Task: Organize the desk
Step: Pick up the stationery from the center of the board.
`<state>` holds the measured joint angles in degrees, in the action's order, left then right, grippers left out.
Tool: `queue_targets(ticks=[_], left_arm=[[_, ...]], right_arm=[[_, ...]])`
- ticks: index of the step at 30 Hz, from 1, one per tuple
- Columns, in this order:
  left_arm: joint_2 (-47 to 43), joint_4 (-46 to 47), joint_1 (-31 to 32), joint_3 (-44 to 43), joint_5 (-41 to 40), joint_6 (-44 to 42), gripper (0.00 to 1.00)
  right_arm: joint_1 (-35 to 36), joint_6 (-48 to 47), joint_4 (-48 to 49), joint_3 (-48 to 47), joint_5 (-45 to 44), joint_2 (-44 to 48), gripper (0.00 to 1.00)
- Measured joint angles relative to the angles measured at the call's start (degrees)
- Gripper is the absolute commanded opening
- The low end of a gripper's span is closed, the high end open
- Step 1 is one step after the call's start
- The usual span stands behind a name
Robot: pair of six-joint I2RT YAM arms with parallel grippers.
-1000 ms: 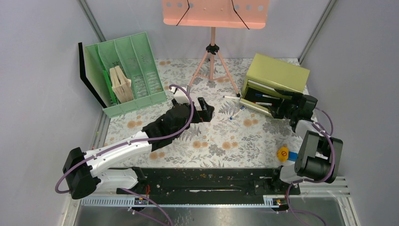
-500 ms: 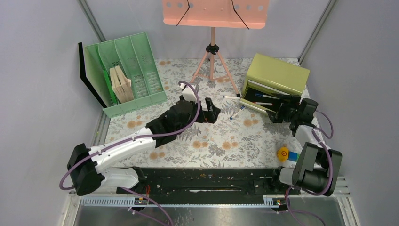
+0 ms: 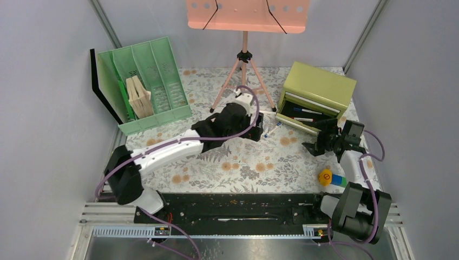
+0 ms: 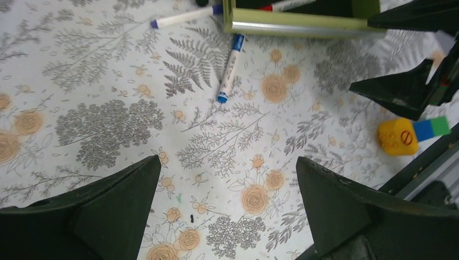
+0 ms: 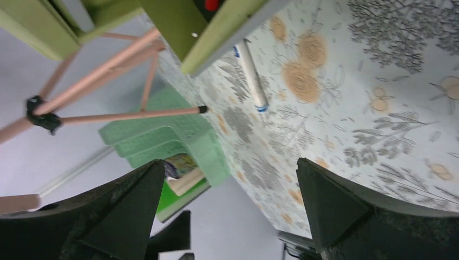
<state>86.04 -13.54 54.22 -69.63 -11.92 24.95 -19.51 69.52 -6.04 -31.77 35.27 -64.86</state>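
The blue-capped marker's near end (image 3: 267, 134) lies clear of the drawer (image 3: 306, 116), so I should move my left gripper down and right in the top view toward it next.
The desk (image 3: 243, 162) is the floral tabletop. My left gripper (image 3: 258, 128) hovers open over its middle, just left of a blue-capped marker (image 3: 272, 131) lying in front of the olive drawer box (image 3: 316, 86). In the left wrist view the gripper (image 4: 227, 162) has bare desk between its fingers, and the marker (image 4: 229, 67) lies ahead. A second white marker (image 4: 181, 17) lies further back. My right gripper (image 3: 320, 140) is open and empty, just in front of the open drawer (image 3: 306, 116), which holds several pens. The right wrist view shows this gripper (image 5: 230, 165) tilted, with the marker (image 5: 251, 76) below the drawer (image 5: 216, 27).
A green file rack (image 3: 149, 81) with books stands at the back left. A pink music stand (image 3: 244, 59) has its tripod at the back centre. A yellow knob with blue and green blocks (image 3: 326, 176) lies near the front right edge. The black rail (image 3: 233, 206) runs along the front.
My left arm has stretched right and back, bringing its gripper close to the blue-capped marker. My right gripper has drawn back from the drawer toward the front. Both stay open.
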Motion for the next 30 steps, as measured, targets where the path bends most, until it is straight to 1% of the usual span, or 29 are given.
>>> queue_targets(ticks=[3,9,14,18,23,28,30], left_arm=[[4.83,-2.62,-0.22,-3.48,2.99,-1.90,0.99],[14.14,-6.21,-0.55,-9.16,7.02,-4.24,0.99],[21.46,-7.52,-1.09,-15.89,8.46,-4.57,0.97],[28.02,-9.20,-1.64,-22.45,7.63,-4.76,0.91],[36.24,-11.74,-1.97,-30.10,6.19,-4.90,0.80],[43.25,-14.27,-2.08,-36.06,6.29,-4.37,0.73],[46.18,-16.06,-2.03,-39.23,5.75,-4.00,0.69]], right_arm=[[0.00,-6.40,-6.99,-2.03,0.33,-0.48,0.99],[-0.02,-21.84,-19.71,-10.93,-0.85,-3.34,0.99],[-0.02,-30.64,-26.23,-15.32,-2.62,-5.77,1.00],[-0.02,-33.97,-28.83,-16.20,-3.10,-7.52,1.00],[-0.02,-34.23,-28.44,-14.38,-2.51,-9.22,0.99],[-0.02,-35.10,-29.18,-13.25,-1.62,-11.93,1.00],[-0.02,-35.56,-29.55,-13.25,-1.55,-11.80,1.00]])
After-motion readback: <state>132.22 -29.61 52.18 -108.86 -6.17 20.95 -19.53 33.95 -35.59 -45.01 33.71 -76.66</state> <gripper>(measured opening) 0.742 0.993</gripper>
